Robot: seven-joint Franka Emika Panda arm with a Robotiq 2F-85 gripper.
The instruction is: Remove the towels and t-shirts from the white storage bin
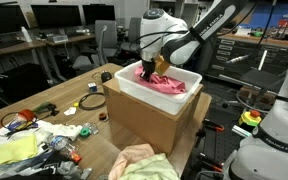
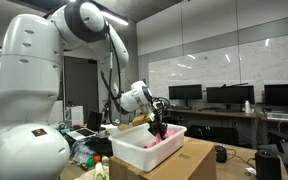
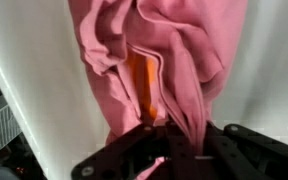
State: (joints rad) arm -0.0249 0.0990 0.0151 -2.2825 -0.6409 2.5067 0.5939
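The gripper carries the pink cloth [image 1: 166,84] up past the bin's white side next, then over to the pale yellow-pink cloth [image 1: 141,161] and releases it, as the bin's sides still enclose it.
A white storage bin [image 1: 134,92] sits on a cardboard box and holds pink cloth [image 1: 166,84]. It also shows in an exterior view [image 2: 134,152] with pink cloth [image 2: 156,141] inside. My gripper [image 1: 147,70] reaches down into the bin and is shut on a fold of the pink cloth [image 3: 194,60]. In the wrist view the jaws [image 3: 179,150] pinch the pink fabric, and an orange piece [image 3: 141,85] shows between the folds against the bin's white wall [image 3: 44,90].
The cardboard box [image 1: 144,125] stands on a wooden table [image 1: 44,105]. A pale yellow-pink cloth [image 1: 144,163] lies in front of it. Clutter and a yellow-green cloth [image 1: 14,150] sit at the table's near left. Chairs and monitors stand behind.
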